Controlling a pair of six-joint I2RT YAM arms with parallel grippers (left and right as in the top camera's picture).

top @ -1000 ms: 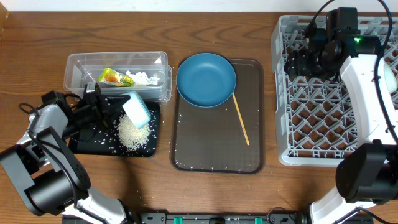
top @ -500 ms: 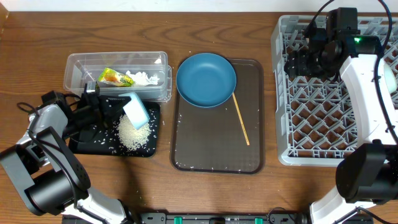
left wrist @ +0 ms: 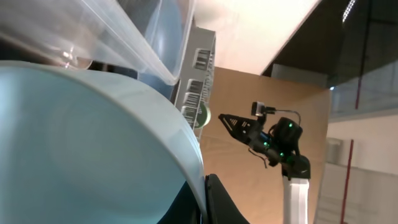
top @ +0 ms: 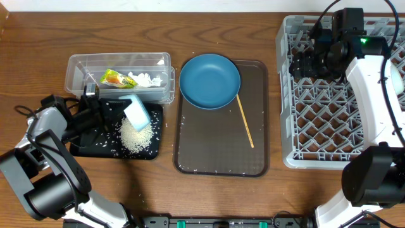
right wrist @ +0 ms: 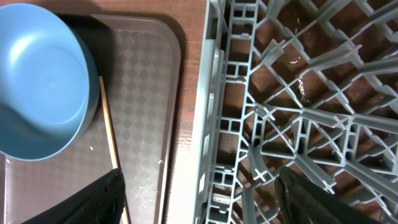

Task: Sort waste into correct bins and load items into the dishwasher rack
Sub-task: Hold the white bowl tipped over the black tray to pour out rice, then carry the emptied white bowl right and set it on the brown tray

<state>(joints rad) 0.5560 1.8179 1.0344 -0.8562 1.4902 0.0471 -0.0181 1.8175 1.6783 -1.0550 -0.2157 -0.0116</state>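
Observation:
I should next swing my left gripper across, level the bowl [top: 137, 112], lower it and then release it, since the brown tray's open middle is to its right in the overhead view.
My left gripper [top: 121, 114] is shut on the rim of the mint-green bowl [top: 137, 112] and holds it tilted on edge over the black tray [top: 88, 144]. A pile of white rice [top: 135, 135] lies on that tray under the bowl. In the left wrist view the bowl [left wrist: 81, 143] fills the lower left of the frame, its rim pinched between my fingers [left wrist: 217, 202]. The clear tub [top: 79, 66] holds the yellow-green wrapper [top: 113, 78] and white tissue [top: 147, 80]. The dark-blue dish [top: 209, 80] and wooden stick [top: 245, 121] lie on the brown tray. My right gripper [top: 302, 63] is open and empty above the grey rack [top: 329, 120], over its left edge [right wrist: 211, 124].
The brown serving tray [top: 218, 149] sits in the middle with scattered rice grains on it. The right wrist view shows the dish [right wrist: 37, 81], the stick [right wrist: 109, 124] and the tray [right wrist: 146, 81] left of the rack. A pale round item [top: 398, 79] sits at the rack's right edge.
My left gripper and the mint-green bowl have shifted slightly up and to the left over the black tray. The right arm has not moved.

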